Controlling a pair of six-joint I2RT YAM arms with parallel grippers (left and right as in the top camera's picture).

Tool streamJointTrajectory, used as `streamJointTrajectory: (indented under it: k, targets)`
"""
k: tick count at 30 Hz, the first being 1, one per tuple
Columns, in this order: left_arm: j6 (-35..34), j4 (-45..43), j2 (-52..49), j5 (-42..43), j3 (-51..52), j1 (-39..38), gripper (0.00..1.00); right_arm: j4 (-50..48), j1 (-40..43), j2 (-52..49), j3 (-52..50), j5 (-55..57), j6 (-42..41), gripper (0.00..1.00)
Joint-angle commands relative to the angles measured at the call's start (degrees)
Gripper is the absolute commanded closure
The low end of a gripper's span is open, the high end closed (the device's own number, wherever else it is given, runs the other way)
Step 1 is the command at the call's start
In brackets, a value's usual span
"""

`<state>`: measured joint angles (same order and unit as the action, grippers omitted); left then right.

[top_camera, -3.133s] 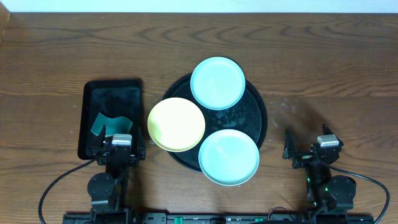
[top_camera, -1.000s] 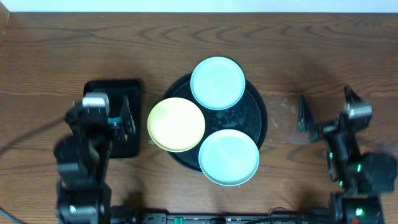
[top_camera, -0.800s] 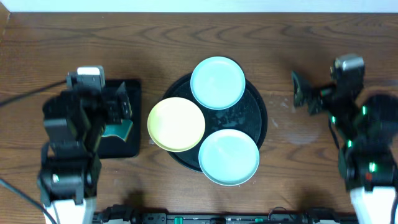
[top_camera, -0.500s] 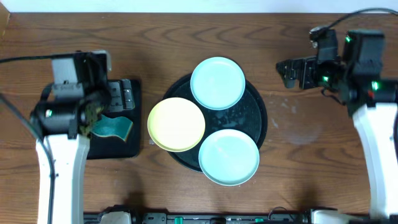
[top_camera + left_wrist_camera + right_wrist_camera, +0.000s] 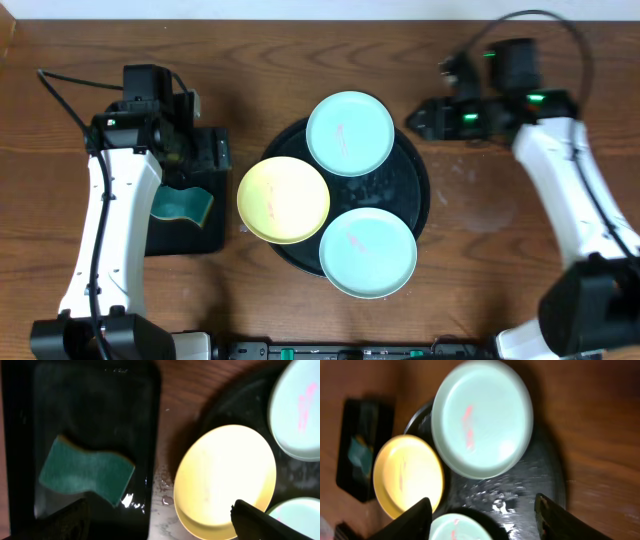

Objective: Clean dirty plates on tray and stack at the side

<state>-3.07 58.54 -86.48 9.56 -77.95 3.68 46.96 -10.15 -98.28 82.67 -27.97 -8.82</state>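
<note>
My left gripper is high above the gap between the black sponge tray and the yellow plate (image 5: 225, 480). It needs to move away from there and turn next, and then go down to the green sponge.
Three plates lie on the round black tray (image 5: 417, 192): a mint one (image 5: 349, 133) at the back, a yellow one (image 5: 284, 199) overhanging the left rim, and a second mint one (image 5: 367, 252) at the front. Pink streaks mark the mint plates. My left gripper (image 5: 213, 153) hovers open over the right edge of the rectangular tray, holding nothing. In the left wrist view the yellow plate (image 5: 225, 480) lies ahead of the right finger. My right gripper (image 5: 415, 120) hangs open and empty by the back mint plate's right side, above the tray rim. The right wrist view shows that plate (image 5: 482, 417) and the wet tray (image 5: 530, 490).
A smaller black rectangular tray (image 5: 160, 235) stands left of the round one, with a green sponge (image 5: 182, 204) lying in it, also seen as the sponge (image 5: 85, 472) in the left wrist view. Bare wooden table (image 5: 500, 230) lies to the right of the round tray.
Both arms have lifted from the front edge and reached out: the left over the rectangular tray, the right leftward to the back right of the round tray. The plates have not moved.
</note>
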Motion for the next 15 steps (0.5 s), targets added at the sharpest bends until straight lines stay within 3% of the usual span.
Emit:
streamJointTrajectory:
  k: [1,6,15]
  targets:
    - [-9.97,2.25,0.0,-6.29,-1.27,2.93,0.11,-0.81,-8.59,-3.43,0.92,7.39,-8.79,0.45]
    - [-9.97,5.31,0.0,-7.74,-1.27,8.24,0.16,-3.74,-17.94,-9.92,0.92,9.97,-12.41,0.51]
    - [-9.64,5.97,0.0,-8.02,-1.25,13.11,0.17,-5.01,-23.69,-18.71,0.92,9.94,-12.39,0.62]
